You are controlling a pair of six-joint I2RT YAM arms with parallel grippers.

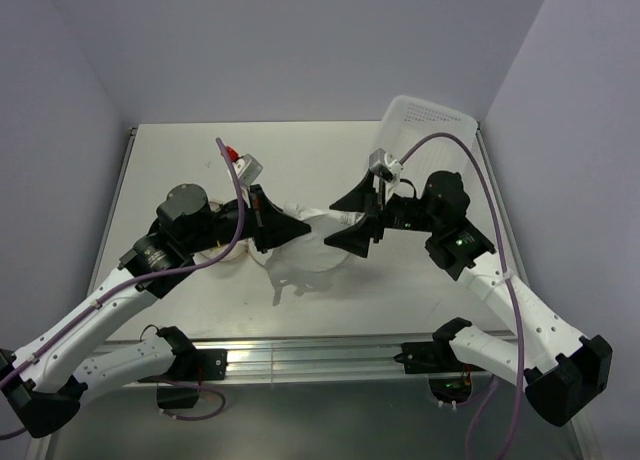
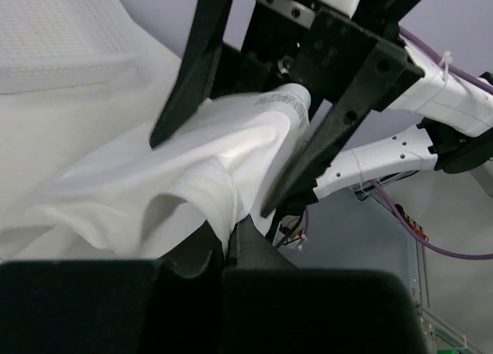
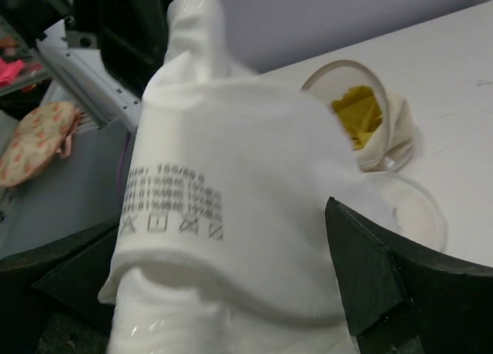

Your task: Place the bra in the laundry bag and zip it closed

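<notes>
My right gripper shifts left in its wrist view next and closes on the printed care label (image 1: pixel 347 217) (image 3: pixel 173 204), because the label sits nearer one spread finger.
The white bra (image 1: pixel 305 258) hangs between my two grippers over the middle of the table. My left gripper (image 1: pixel 292 230) is shut on an edge of its fabric (image 2: pixel 223 177); the pinch shows in the left wrist view (image 2: pixel 229 242). My right gripper (image 1: pixel 350 236) is open, its fingers (image 2: pixel 323 131) spread either side of the bra's end with the printed care label (image 3: pixel 173 204). The laundry bag (image 3: pixel 362 111), round, whitish mesh with something yellow inside, lies on the table beyond the bra. In the top view it is mostly hidden under my left arm (image 1: pixel 226 254).
A white rectangular perforated tray (image 1: pixel 428 120) leans at the back right corner of the table. A clear round disc-like part (image 3: pixel 412 212) lies beside the bag. Purple cables loop over both arms. The table's near edge has a metal rail (image 1: pixel 310 358).
</notes>
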